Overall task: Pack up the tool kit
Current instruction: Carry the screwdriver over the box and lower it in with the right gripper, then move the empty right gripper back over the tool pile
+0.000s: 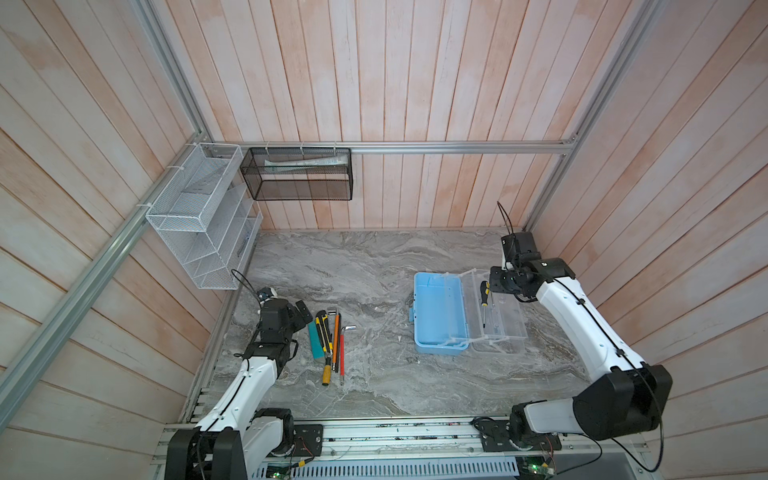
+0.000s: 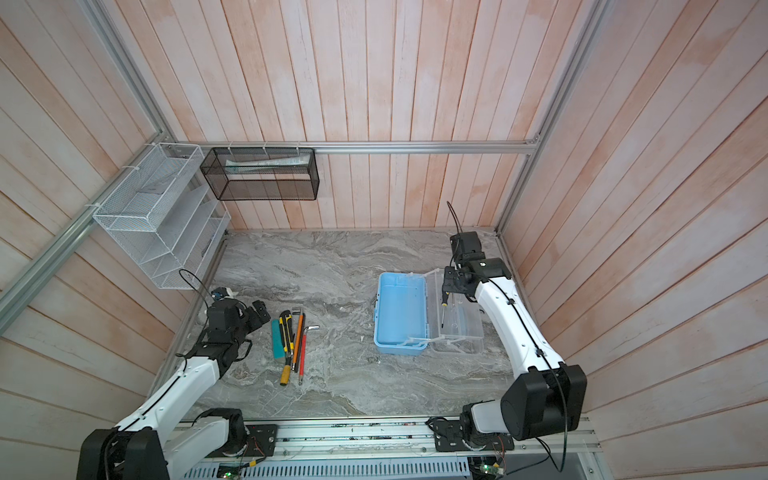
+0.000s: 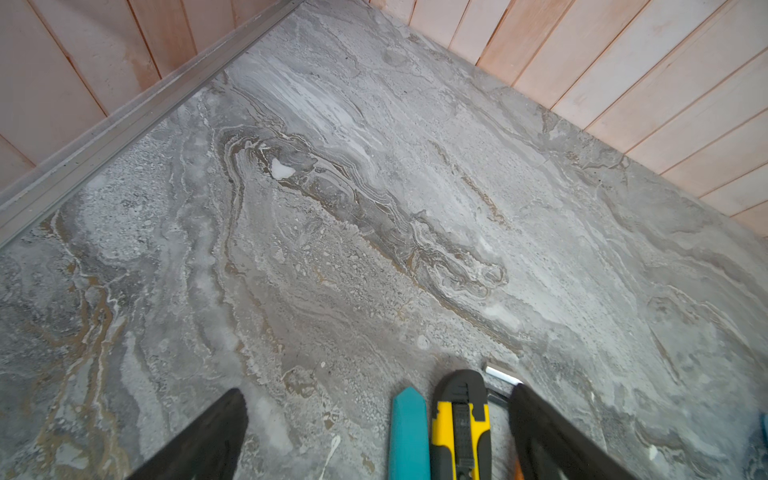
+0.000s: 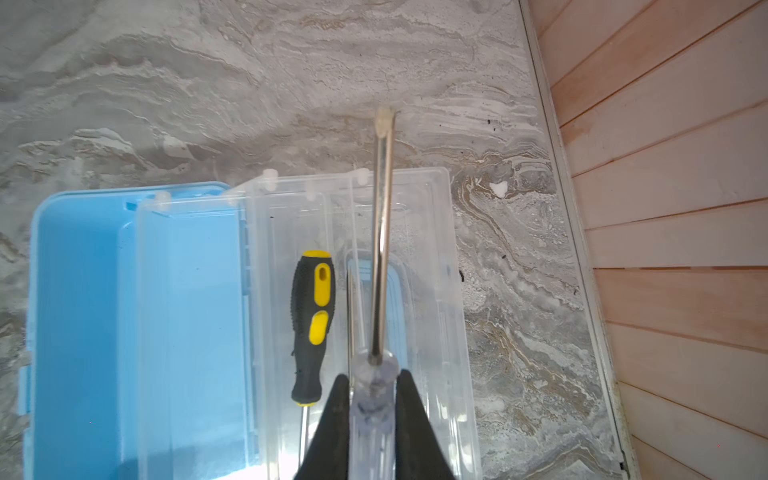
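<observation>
The black-and-yellow screwdriver (image 4: pixel 312 320) already takes the strip nearer the pale-blue case, so next I will move my right gripper back and down to the clear part's empty edge strip (image 4: pixel 434 340).
The tool kit (image 1: pixel 438 316) lies open right of the table's middle, its pale-blue case (image 4: pixel 83 311) beside the clear lid and trays (image 4: pixel 419 199). A black-and-yellow screwdriver (image 4: pixel 312 320) lies in the clear part. My right gripper (image 4: pixel 373 374) hovers over that clear part, shut on a clear-handled screwdriver (image 4: pixel 382 249) whose shaft points away past the kit's end. My left gripper (image 3: pixel 377 390) stands open low over the table at the left. Between its fingers lie the tips of a teal tool (image 3: pixel 409 432) and a yellow-black utility knife (image 3: pixel 459 424).
Several loose tools lie side by side at the left: an orange tool (image 1: pixel 336 332), a red one (image 1: pixel 342 353), a hex key (image 1: pixel 348 329), a yellow-handled screwdriver (image 1: pixel 327 372). A white mesh rack (image 1: pixel 199 224) and a black mesh basket (image 1: pixel 299 174) hang on the walls.
</observation>
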`<action>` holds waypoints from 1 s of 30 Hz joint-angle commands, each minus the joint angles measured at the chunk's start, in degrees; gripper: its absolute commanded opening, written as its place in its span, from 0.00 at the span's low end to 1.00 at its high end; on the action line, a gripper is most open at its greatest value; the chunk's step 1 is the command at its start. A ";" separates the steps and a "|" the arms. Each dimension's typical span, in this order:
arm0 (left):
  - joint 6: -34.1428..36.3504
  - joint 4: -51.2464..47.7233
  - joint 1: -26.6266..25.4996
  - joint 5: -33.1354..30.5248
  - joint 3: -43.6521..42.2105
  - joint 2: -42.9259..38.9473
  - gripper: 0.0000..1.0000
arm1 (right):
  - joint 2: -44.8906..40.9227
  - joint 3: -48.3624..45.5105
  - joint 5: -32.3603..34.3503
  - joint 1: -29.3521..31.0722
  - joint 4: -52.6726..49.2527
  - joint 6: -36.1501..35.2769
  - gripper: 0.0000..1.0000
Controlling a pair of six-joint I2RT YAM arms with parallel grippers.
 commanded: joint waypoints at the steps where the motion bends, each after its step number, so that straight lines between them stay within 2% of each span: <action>1: 0.12 0.50 0.22 0.71 -0.38 0.49 1.00 | 0.91 -3.23 2.25 -1.36 -0.84 -1.17 0.00; 5: 0.05 0.51 0.29 0.69 -0.38 0.50 1.00 | 1.09 -5.57 3.16 -2.35 0.24 -1.61 0.00; 12: 0.12 0.41 0.33 0.88 -0.20 0.78 1.00 | 0.65 -8.84 0.70 -2.48 2.61 -0.74 0.02; 13: 0.12 0.41 0.34 0.87 -0.27 0.77 1.00 | 0.76 -9.18 0.12 -2.52 2.83 -0.73 0.05; 15: 0.11 0.37 0.41 0.85 -0.33 0.68 1.00 | 1.61 -8.63 0.22 -2.40 2.03 -0.90 0.21; 17: 0.09 0.42 0.39 0.78 -0.36 0.59 1.00 | 2.69 -6.70 1.18 -2.48 -0.01 -1.01 0.31; 22: 0.09 0.37 0.36 0.80 -0.29 0.63 1.00 | 3.44 -0.22 1.22 -1.67 -3.26 -1.30 0.39; 25: 0.12 0.37 0.44 0.80 -0.38 0.51 1.00 | 3.77 4.78 1.41 2.89 -3.27 0.06 0.40; 27: 0.06 0.38 0.40 0.80 -0.36 0.50 1.00 | 4.43 7.02 -0.37 8.29 -0.61 2.07 0.41; 30: -0.11 0.29 0.45 0.56 -0.49 0.31 1.00 | 6.42 5.53 -8.33 17.89 9.30 4.91 0.40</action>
